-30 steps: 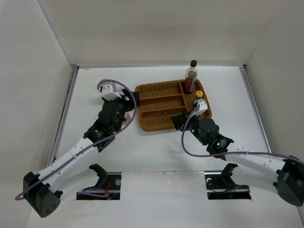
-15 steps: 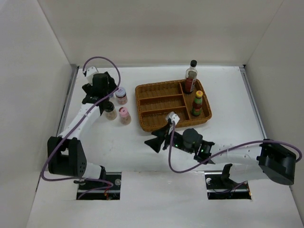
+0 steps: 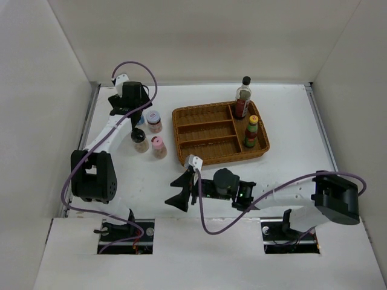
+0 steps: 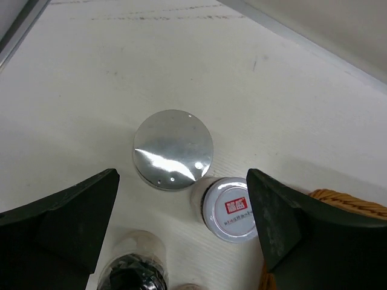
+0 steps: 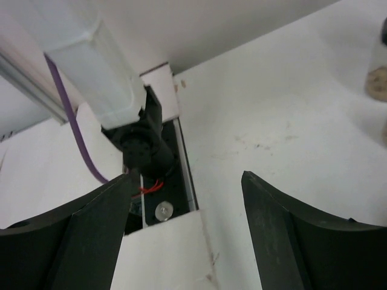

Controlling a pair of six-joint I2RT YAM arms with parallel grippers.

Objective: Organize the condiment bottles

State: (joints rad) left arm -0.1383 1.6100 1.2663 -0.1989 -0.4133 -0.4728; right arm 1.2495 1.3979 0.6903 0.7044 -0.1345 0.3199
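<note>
The silver lid [image 4: 173, 150] is below, between the open fingers. My left gripper should lower them next around the silver lid's rim, with one finger between it and the white-lidded jar [image 4: 233, 208].
My left gripper [image 3: 138, 119] hangs open over the jars left of the wicker basket [image 3: 205, 115]. In the left wrist view its gripper [image 4: 181, 181] has a silver-lidded jar [image 4: 173, 149] and a patterned white-lidded jar [image 4: 233, 208] below between the jaws, with a black-lidded jar [image 4: 130, 275] at the bottom edge. The top view shows the white-lidded jar [image 3: 153, 118], the black-lidded jar [image 3: 140, 140] and a pink-lidded jar [image 3: 158, 145]; the silver one is hidden under the gripper. A tall black-capped bottle [image 3: 243, 96] stands at the back of the basket's right compartment. A yellow-capped bottle [image 3: 251, 132] stands in its right compartment. My right gripper [image 3: 180, 191] is open and empty.
The basket's three long left compartments hold nothing. The right wrist view [image 5: 187, 181] looks over the table's front edge at the left arm's base mount [image 5: 145, 151] and its purple cable [image 5: 75, 139]. The basket rim [image 4: 351, 202] lies right of the left gripper. Walls enclose the table.
My right gripper has swung left, away from the basket, to the front of the table. My left arm has stretched back to the far left and now hangs over the jars.
</note>
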